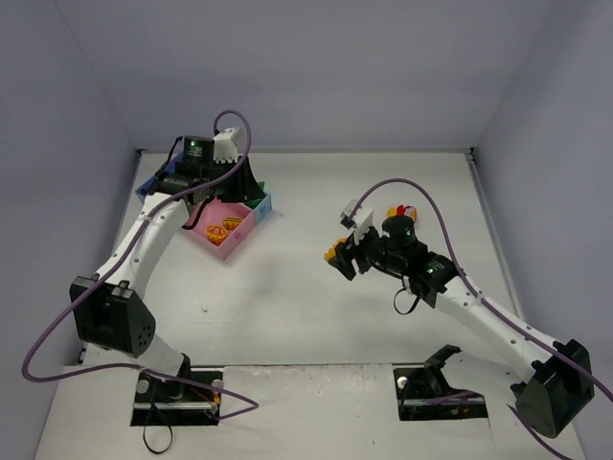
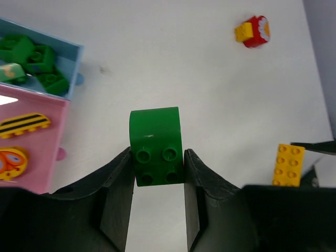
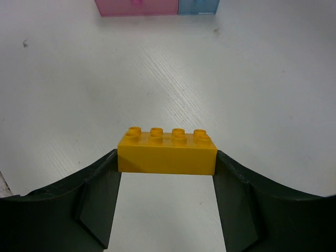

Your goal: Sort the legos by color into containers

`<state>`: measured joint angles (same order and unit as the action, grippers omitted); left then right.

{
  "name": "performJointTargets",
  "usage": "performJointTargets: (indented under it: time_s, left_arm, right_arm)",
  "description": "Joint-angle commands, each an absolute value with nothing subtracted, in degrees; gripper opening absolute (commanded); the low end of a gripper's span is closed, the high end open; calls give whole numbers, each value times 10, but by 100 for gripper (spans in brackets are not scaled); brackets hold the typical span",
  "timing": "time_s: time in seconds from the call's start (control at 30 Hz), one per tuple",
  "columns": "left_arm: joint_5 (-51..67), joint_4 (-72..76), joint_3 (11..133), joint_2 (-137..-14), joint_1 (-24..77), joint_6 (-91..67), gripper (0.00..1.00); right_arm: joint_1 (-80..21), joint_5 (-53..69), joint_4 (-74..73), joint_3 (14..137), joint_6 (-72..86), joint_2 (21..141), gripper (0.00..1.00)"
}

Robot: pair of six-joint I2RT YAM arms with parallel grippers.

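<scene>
My left gripper goes outward and to the left in the top view next and lowers into the tray's light blue section (image 2: 73, 63), because green legos already lie there.
My left gripper (image 2: 157, 157) is shut on a green lego (image 2: 156, 142), held above the bare table just right of the tray. In the top view this gripper (image 1: 247, 192) hangs at the tray's far right corner. The tray's light blue compartment (image 2: 73, 63) holds several green legos (image 2: 34, 63). Its pink compartment (image 2: 52, 136) holds yellow and orange pieces (image 2: 23, 126). My right gripper (image 3: 167, 157) is shut on a yellow-orange eight-stud lego (image 3: 167, 152) by its short ends, mid-table (image 1: 340, 257). A red-and-yellow lego (image 1: 402, 211) lies behind the right arm.
The tray (image 1: 222, 251) stands at the back left, near the wall. In the right wrist view its pink (image 3: 134, 6) and blue (image 3: 198, 5) walls show at the top edge. White table (image 1: 306, 316) lies between the two arms. Purple cables loop over both arms.
</scene>
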<state>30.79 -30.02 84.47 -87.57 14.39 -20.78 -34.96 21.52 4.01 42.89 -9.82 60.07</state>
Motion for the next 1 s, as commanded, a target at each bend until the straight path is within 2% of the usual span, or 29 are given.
performJointTargets:
  time_s: [0.0,0.27,0.6,0.7,0.73,0.8,0.83,0.97]
  left_arm:
    - [215,-273,882,-891,135,-158,7]
    - [105,-253,963,-1019,126,-105,10]
    - [19,-257,1071,-1163,98,-163,17]
    - [5,-259,1092,-1184,98,-183,21]
    - [5,-263,1103,-1188,97,-185,26]
    - [-14,-272,1112,-1200,97,-196,30]
    - [-28,-274,1115,-1202,96,-199,36]
    - [-30,-280,1120,-1208,87,-226,44]
  right_arm:
    - [-350,204,83,463,-89,606,0]
    - [-349,197,83,465,-85,611,0]
    - [-345,193,83,460,-75,611,0]
    - [-346,192,83,464,-75,618,0]
    - [-345,192,83,465,-75,619,0]
    - [-345,190,83,468,-76,627,0]
    - [-345,190,83,470,-77,628,0]
    - [-345,192,86,475,-80,644,0]
